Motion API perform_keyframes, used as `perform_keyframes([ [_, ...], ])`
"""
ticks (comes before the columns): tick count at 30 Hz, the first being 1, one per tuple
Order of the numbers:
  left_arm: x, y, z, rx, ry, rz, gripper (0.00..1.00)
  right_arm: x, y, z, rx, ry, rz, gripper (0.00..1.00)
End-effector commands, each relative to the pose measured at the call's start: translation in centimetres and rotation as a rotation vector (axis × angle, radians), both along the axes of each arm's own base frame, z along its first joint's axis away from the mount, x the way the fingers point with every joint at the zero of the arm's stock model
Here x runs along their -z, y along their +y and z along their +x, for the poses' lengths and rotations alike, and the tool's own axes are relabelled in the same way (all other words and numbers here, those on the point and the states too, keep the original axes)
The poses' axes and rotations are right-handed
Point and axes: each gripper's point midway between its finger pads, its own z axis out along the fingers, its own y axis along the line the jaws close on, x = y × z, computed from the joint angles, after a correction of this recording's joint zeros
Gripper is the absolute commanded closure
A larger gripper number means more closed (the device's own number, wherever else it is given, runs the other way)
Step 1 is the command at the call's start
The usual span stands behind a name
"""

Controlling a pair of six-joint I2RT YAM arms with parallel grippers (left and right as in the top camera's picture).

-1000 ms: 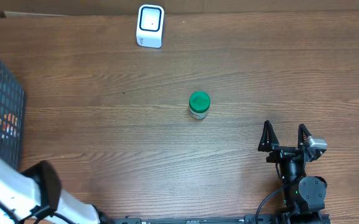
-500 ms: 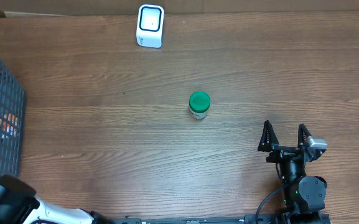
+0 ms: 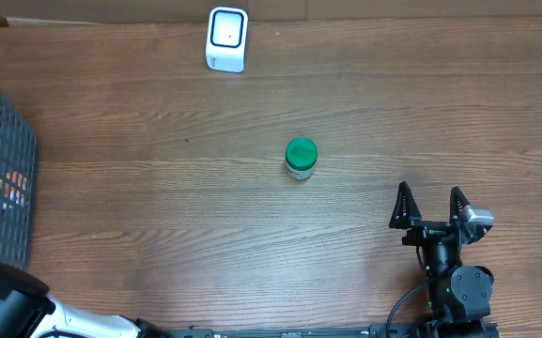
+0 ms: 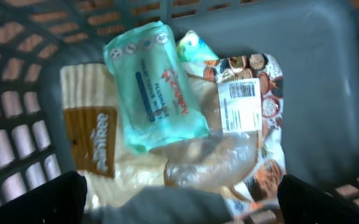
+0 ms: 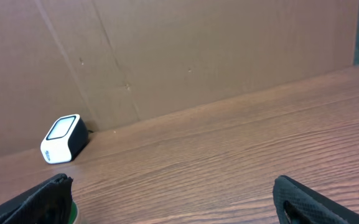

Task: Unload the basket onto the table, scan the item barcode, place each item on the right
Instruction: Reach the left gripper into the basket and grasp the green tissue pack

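Observation:
My left gripper should come down with open fingers to the teal wipes pack, one finger on each side of its printed middle, and close. The pack lies on top in the basket below.
In the left wrist view my left gripper hangs open over the grey mesh basket, nothing between its dark fingertips. Below it lie a teal wipes pack, a snack packet with a white barcode label, a cream pack with a brown label and a clear plastic piece. A green-lidded jar stands mid-table. The white scanner sits at the far edge, also in the right wrist view. My right gripper rests open near the front right.
The basket stands at the table's left edge. The left arm's white link shows in the bottom-left corner of the overhead view. A brown cardboard wall backs the table. A blurred grey shape fills the bottom of the left wrist view.
The left arm has drawn back toward the lower-left corner of the overhead view, uncovering the basket's near side. The right arm, jar and scanner have not moved.

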Motion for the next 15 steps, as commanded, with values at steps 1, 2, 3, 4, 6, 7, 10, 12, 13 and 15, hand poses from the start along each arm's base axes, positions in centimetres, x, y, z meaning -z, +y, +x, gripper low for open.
perform_keyframes([
  [1, 2.0, 0.7, 0.3, 0.050, 0.014, 0.039, 0.00, 0.2, 0.0, 0.0, 0.002, -0.002, -0.003, 0.00],
  [2, 2.2, 1.0, 0.6, 0.062, 0.011, 0.056, 0.00, 0.2, 0.0, 0.0, 0.002, -0.002, -0.003, 0.00],
  [3, 2.6, 1.3, 0.7, 0.068, 0.008, 0.068, 0.00, 0.2, 0.0, 0.0, 0.002, -0.002, -0.003, 0.00],
  [4, 2.9, 1.6, 0.8, 0.067, 0.008, 0.075, 0.00, 0.2, 0.0, 0.0, 0.002, -0.002, -0.003, 0.00],
  [6, 3.7, 2.3, 0.9, 0.060, 0.021, 0.086, 0.00, 0.2, 0.0, 0.0, 0.002, -0.002, -0.003, 0.00],
  [7, 4.2, 2.5, 1.0, 0.067, 0.025, 0.085, 0.00, 0.2, 0.0, 0.0, 0.002, -0.002, -0.003, 0.00],
  [10, 6.1, 2.9, 1.2, 0.085, 0.049, 0.068, 0.00, 0.2, 0.0, 0.0, 0.002, -0.002, -0.003, 0.00],
  [12, 7.1, 3.0, 1.2, 0.096, 0.065, 0.056, 0.00, 0.2, 0.0, 0.0, 0.002, -0.002, -0.003, 0.00],
  [13, 7.7, 3.1, 1.1, 0.095, 0.079, 0.050, 0.00, 0.2, 0.0, 0.0, 0.002, -0.002, -0.003, 0.00],
  [15, 8.8, 3.3, 0.7, 0.089, 0.106, 0.042, 0.00, 0.2, 0.0, 0.0, 0.002, -0.002, -0.003, 0.00],
])
